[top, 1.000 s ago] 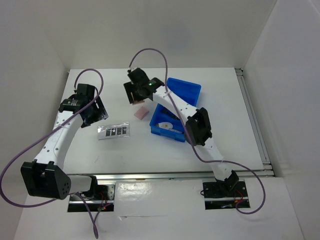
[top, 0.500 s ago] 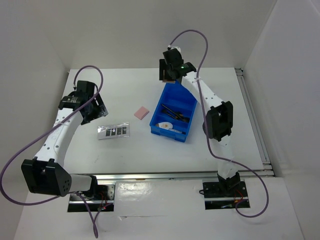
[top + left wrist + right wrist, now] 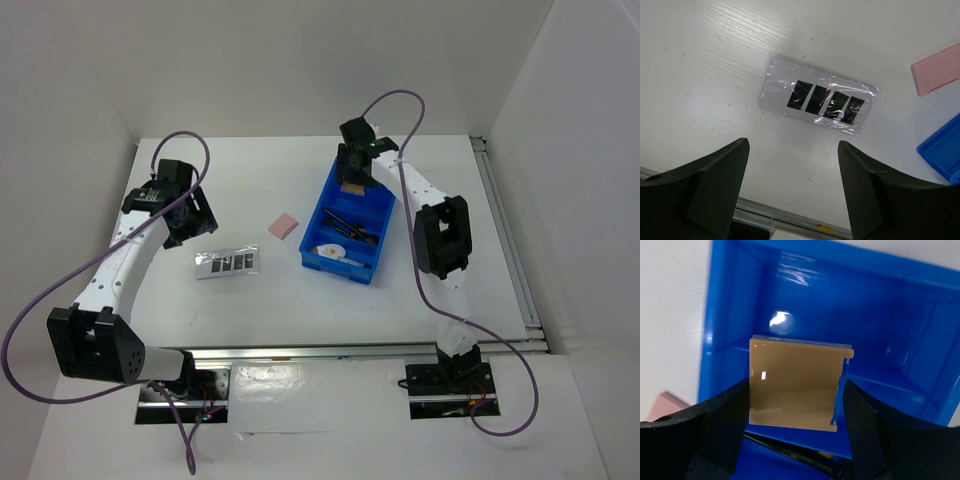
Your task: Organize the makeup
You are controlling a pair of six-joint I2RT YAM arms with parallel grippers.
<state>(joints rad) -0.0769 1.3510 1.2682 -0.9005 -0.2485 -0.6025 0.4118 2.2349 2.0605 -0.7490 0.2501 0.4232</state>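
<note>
My right gripper lowers back to the empty bottom of the bin beyond the brushes next and releases the tan square pad, since that spot lies below and slightly back.
My right gripper hangs over the far compartment of the blue bin. It is shut on the tan square pad, which sits between the fingers above the bin floor. Thin black brushes and a white oval compact lie in the nearer compartments; one brush shows below the pad. The silver-grey palette strip with four dark pans lies on the table left of the bin, also seen in the left wrist view. My left gripper is open and empty above the table, up-left of the strip. No silver tube shows.
A pink square pad lies on the table between the strip and the bin, and shows in the left wrist view. The bin's corner is at that view's right edge. White walls close in the table on three sides.
My right arm swung right from beside the pink pad to over the bin's far compartment, carrying the tan pad, then lowered a little. The left arm barely shifted.
</note>
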